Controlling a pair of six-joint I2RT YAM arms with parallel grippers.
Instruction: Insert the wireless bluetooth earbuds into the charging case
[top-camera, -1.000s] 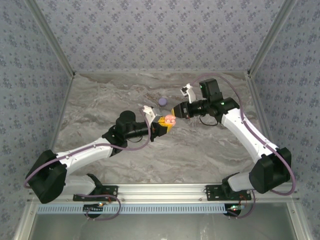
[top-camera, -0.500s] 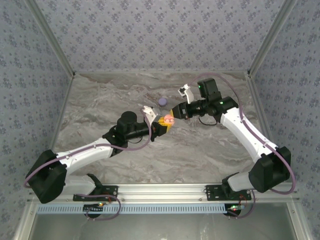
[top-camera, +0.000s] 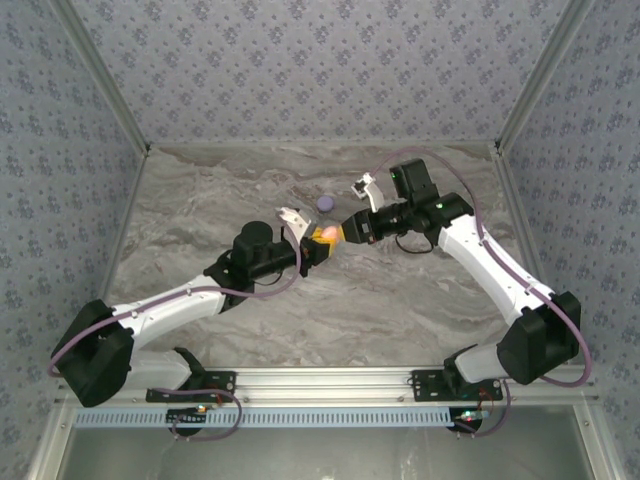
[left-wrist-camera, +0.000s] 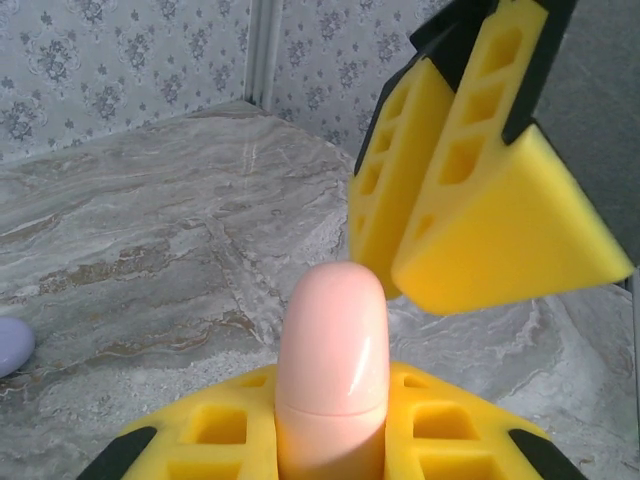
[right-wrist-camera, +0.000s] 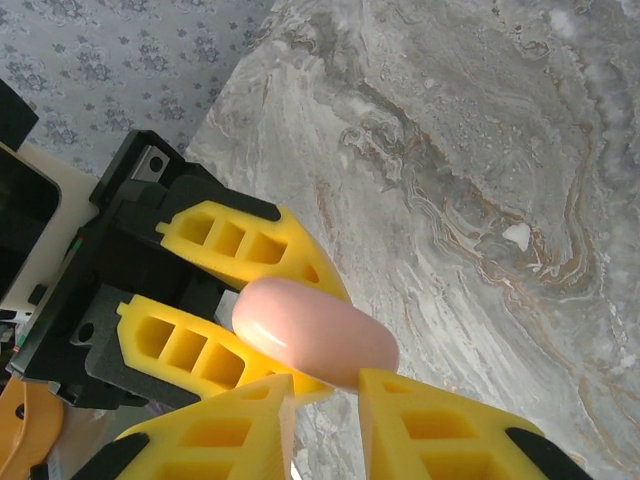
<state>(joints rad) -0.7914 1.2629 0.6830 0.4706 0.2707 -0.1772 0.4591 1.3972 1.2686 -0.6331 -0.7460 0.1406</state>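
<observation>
My left gripper tilts its fingers downward and lowers the closed case (top-camera: 327, 233) next. The release comes next on the bare marble below, just short of the lavender object.
A pale pink capsule-shaped charging case (top-camera: 327, 233) stands upright between the yellow fingers of my left gripper (top-camera: 317, 244), which is shut on its lower half. In the left wrist view the case (left-wrist-camera: 332, 360) shows a thin seam, and its lid is closed. My right gripper (top-camera: 346, 229) comes in from the right, fingertips right at the case's top. In the right wrist view its jaws (right-wrist-camera: 325, 400) stand slightly apart with nothing between them, and the case (right-wrist-camera: 315, 330) lies just beyond the tips. The earbuds are out of view.
A small lavender round object (top-camera: 325, 202) lies on the marble table (top-camera: 200, 210) behind the grippers, and shows at the left edge of the left wrist view (left-wrist-camera: 10, 345). A tiny whitish speck (right-wrist-camera: 517, 236) lies on the table. Patterned walls close in three sides.
My right gripper has moved left, closing up to the case's top. My left gripper with the case has shifted a little left and back.
</observation>
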